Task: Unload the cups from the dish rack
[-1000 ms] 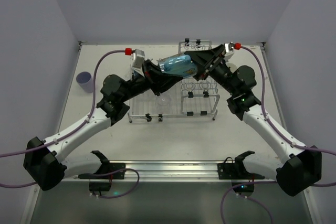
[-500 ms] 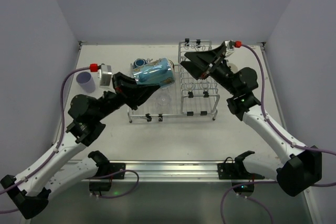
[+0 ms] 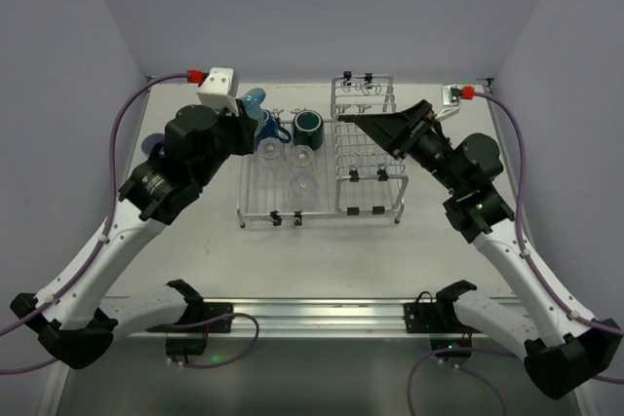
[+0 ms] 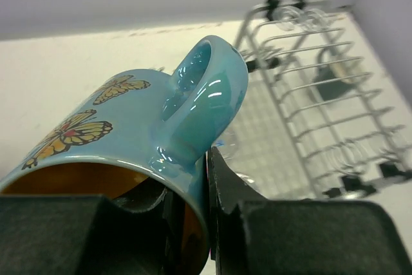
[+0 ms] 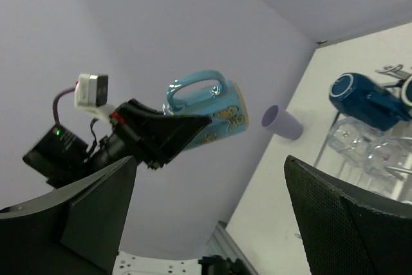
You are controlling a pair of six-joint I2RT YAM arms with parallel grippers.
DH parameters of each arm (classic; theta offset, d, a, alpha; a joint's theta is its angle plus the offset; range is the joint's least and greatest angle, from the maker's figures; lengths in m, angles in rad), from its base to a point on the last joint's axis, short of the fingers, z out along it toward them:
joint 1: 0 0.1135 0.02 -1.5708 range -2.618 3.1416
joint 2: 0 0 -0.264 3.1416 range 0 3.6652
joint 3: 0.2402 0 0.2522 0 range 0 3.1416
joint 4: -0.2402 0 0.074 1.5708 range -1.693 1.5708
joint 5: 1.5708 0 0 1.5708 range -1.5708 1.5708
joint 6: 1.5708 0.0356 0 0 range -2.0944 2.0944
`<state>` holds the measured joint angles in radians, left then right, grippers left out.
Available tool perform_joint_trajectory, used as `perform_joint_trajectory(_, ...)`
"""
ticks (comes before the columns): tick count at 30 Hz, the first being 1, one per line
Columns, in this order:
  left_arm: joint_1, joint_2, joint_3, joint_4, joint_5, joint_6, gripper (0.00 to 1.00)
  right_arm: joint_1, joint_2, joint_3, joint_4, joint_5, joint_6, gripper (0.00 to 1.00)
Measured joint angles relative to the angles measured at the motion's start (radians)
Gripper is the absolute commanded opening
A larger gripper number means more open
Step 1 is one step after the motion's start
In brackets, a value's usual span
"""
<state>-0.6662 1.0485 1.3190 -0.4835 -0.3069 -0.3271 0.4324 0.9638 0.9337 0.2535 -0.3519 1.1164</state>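
Note:
I will next lower my left gripper's mug onto the empty table between the lavender tumbler and rack and release the mug's rim.
My left gripper (image 4: 193, 217) is shut on the rim of a light-blue butterfly mug (image 4: 129, 127), one finger inside and one outside. It holds the mug high, left of the dish rack (image 3: 322, 168). From above the mug (image 3: 253, 101) shows beside my left gripper (image 3: 244, 116). My right gripper (image 3: 366, 124) is open and empty above the rack's tined section. In the right wrist view my right gripper (image 5: 209, 159) frames the held mug (image 5: 206, 104). A blue mug (image 3: 270, 132), a dark green mug (image 3: 309, 124) and clear glasses (image 3: 302, 156) sit in the rack.
A lavender tumbler (image 5: 281, 122) stands on the table left of the rack, mostly hidden behind my left arm in the top view. The blue mug (image 5: 364, 98) stands upside down in the rack. Walls close in on the left, back and right.
My left arm has carried the light-blue mug from over the rack down and to the left. My right gripper has drawn back to the right, away from the mug.

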Motion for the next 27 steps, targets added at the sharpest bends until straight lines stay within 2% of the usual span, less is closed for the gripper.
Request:
perform_joint_trajectory(2, 0.058, 0.055, 0.050, -0.068, -0.030, 0.013, 0.00, 0.000, -0.052, 0.002, -0.068, 0.024, -0.072, 0.99)
perform_joint_trajectory(8, 0.360, 0.231, 0.147, -0.148, -0.007, 0.034, 0.00, 0.000, -0.161, 0.005, -0.250, 0.072, -0.268, 0.99)
perform_joint_trajectory(11, 0.429, 0.328, 0.173, -0.157, 0.003, 0.036, 0.00, -0.001, -0.203, -0.003, -0.297, 0.074, -0.324, 0.99)
perform_joint_trajectory(18, 0.457, 0.540, 0.177, -0.172, 0.043, 0.035, 0.00, -0.001, -0.299, -0.009, -0.384, 0.072, -0.422, 0.99)
perform_joint_trajectory(27, 0.466, 0.673, 0.172, -0.158, 0.063, 0.033, 0.00, -0.001, -0.305, -0.008, -0.448, 0.020, -0.489, 0.99)
